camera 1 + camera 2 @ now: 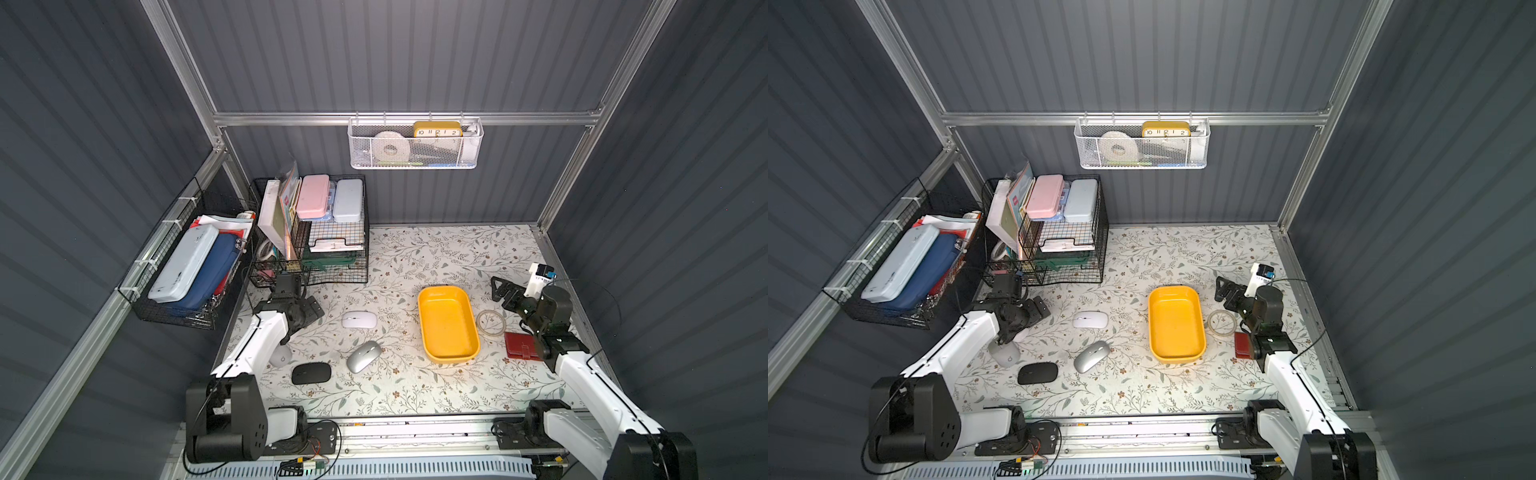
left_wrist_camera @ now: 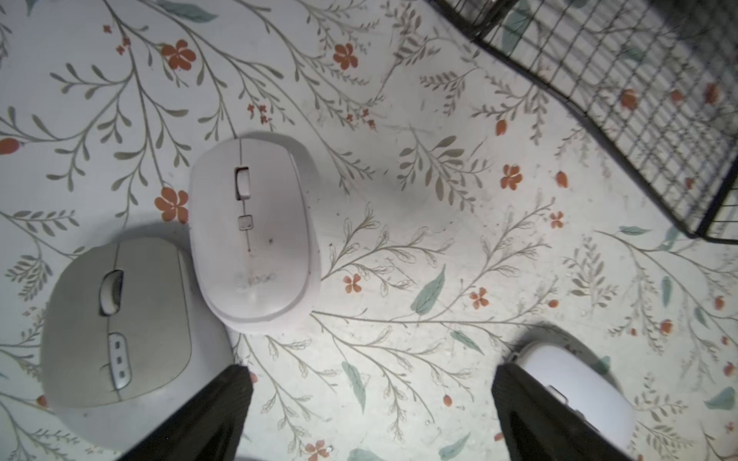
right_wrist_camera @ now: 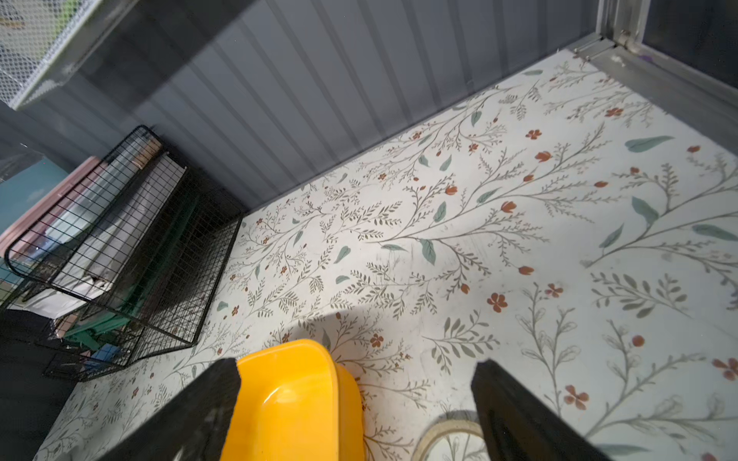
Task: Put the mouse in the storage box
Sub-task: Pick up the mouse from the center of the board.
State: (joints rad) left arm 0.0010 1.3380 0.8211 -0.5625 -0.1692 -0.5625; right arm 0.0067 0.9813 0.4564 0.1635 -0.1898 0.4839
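Observation:
My left gripper needs to move away from the tub next and down around the pinkish-white mouse (image 1: 1021,334) (image 2: 252,234). The mouse lies below, outside the gripper's fingers and farther from the tub.
Several mice lie on the floral table: a white mouse (image 1: 359,320), a silver mouse (image 1: 364,356), a black mouse (image 1: 311,373). The left wrist view adds a pinkish-white mouse (image 2: 253,231) and a beige mouse (image 2: 120,339) side by side. The storage box (image 1: 448,322), a mustard-yellow tub, stands empty right of centre. My left gripper (image 2: 371,371) hangs open over bare table, with the white mouse (image 2: 575,395) just outside one finger. My right gripper (image 3: 355,365) is open above the table to the right of the tub (image 3: 287,399), holding nothing.
A clear tape ring (image 1: 491,323) and a red wallet (image 1: 519,345) lie right of the tub, under my right arm. Black wire racks (image 1: 332,249) fill the back left corner. A white mesh basket (image 1: 415,143) hangs on the back wall.

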